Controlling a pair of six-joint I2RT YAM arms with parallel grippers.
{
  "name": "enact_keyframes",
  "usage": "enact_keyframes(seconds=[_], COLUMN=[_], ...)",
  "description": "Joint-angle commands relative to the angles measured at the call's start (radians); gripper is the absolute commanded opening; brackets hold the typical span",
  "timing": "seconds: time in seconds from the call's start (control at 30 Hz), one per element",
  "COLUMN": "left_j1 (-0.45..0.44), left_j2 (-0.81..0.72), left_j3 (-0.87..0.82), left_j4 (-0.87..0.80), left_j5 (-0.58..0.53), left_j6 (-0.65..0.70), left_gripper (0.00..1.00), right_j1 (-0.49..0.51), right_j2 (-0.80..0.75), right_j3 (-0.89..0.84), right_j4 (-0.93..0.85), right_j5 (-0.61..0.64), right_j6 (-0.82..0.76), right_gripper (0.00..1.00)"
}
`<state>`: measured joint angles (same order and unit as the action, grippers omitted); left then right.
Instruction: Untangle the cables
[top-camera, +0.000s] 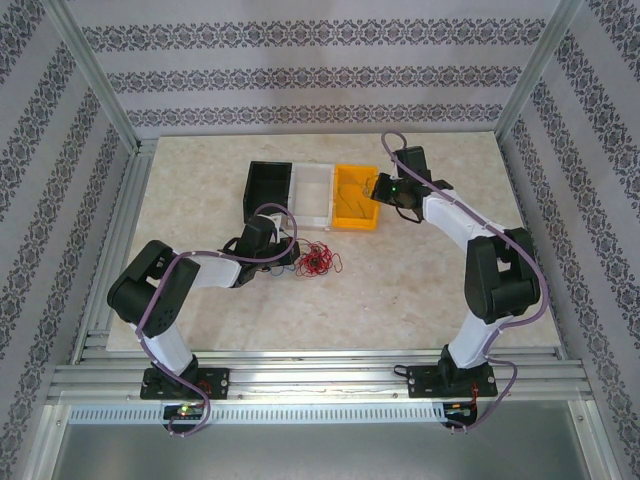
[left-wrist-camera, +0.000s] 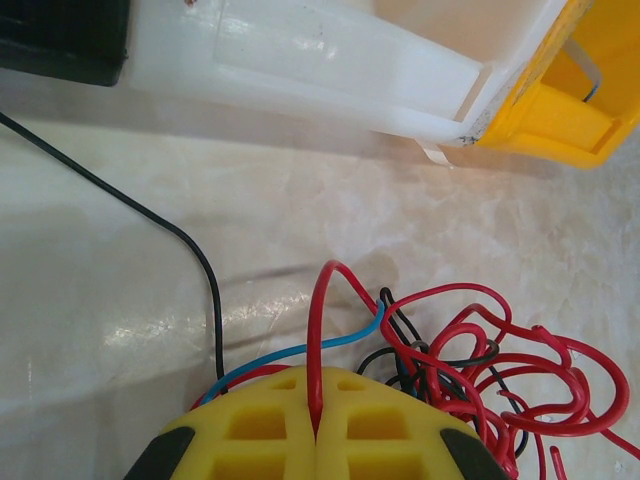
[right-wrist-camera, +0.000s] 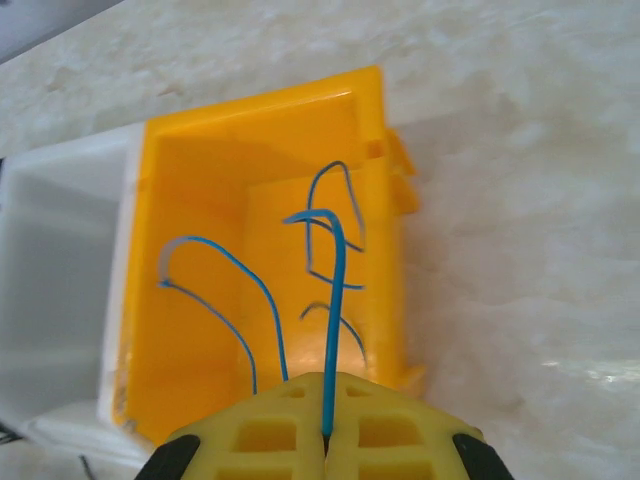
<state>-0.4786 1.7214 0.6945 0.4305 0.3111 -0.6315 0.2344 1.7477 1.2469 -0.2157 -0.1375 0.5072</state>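
I'll move my right gripper from the yellow bin's edge toward its middle, then release the blue cable.
The cables (top-camera: 318, 260) lie in a red, blue and black tangle on the table, just right of my left gripper (top-camera: 288, 256). In the left wrist view that gripper (left-wrist-camera: 318, 430) is shut on a red cable (left-wrist-camera: 316, 330), which arches up from the tangle (left-wrist-camera: 500, 380). A blue cable (left-wrist-camera: 300, 352) and a black cable (left-wrist-camera: 150, 215) run out beside the fingers. My right gripper (top-camera: 380, 188) hangs over the yellow bin (top-camera: 356, 224). In the right wrist view it (right-wrist-camera: 328, 435) is shut on a blue cable (right-wrist-camera: 334, 320) that dangles into the bin (right-wrist-camera: 200, 330), with more blue cable there.
A black bin (top-camera: 250, 190), a white bin (top-camera: 312, 222) and the yellow bin stand in a row at the back of the table. The white bin (left-wrist-camera: 330, 70) is close ahead of my left gripper. Metal frame rails edge the table.
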Motion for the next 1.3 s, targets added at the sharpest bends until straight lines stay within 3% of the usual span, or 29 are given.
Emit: enact_keyframes(seconds=[0.0, 0.47, 0.5, 0.63, 0.73, 0.8, 0.97, 1.07, 1.23, 1.27], left_j1=[-0.008, -0.008, -0.008, -0.008, -0.008, -0.008, -0.008, -0.008, -0.008, -0.008], left_j2=[0.012, 0.001, -0.001, -0.008, -0.014, -0.019, -0.022, -0.022, -0.029, -0.034], left_j3=[0.018, 0.006, 0.006, 0.010, 0.009, 0.008, 0.015, 0.021, 0.036, 0.034], left_j4=[-0.009, 0.006, 0.004, -0.011, -0.020, -0.025, -0.038, -0.049, -0.091, -0.090], left_j5=[0.008, 0.011, 0.013, 0.024, 0.031, 0.033, 0.045, 0.069, 0.124, 0.128], left_j6=[0.019, 0.025, 0.027, 0.039, 0.047, 0.052, 0.058, 0.069, 0.099, 0.095], left_gripper=[0.00, 0.00, 0.00, 0.00, 0.00, 0.00, 0.00, 0.00, 0.00, 0.05], right_j1=[0.016, 0.079, 0.078, 0.081, 0.081, 0.081, 0.085, 0.111, 0.253, 0.291], right_j2=[0.004, 0.172, 0.183, 0.166, 0.117, 0.076, -0.031, -0.093, -0.151, -0.152], right_j3=[-0.003, 0.144, 0.156, 0.171, 0.144, 0.118, 0.036, -0.027, -0.155, -0.177], right_j4=[-0.030, -0.038, -0.041, -0.047, -0.043, -0.041, -0.033, -0.027, -0.029, -0.027], right_j5=[0.061, 0.036, 0.037, 0.069, 0.110, 0.138, 0.174, 0.121, -0.038, -0.056], right_j6=[0.009, 0.004, 0.003, 0.004, -0.003, -0.010, -0.032, -0.077, -0.154, -0.160], right_gripper=[0.00, 0.03, 0.06, 0.41, 0.55, 0.60, 0.63, 0.62, 0.63, 0.63])
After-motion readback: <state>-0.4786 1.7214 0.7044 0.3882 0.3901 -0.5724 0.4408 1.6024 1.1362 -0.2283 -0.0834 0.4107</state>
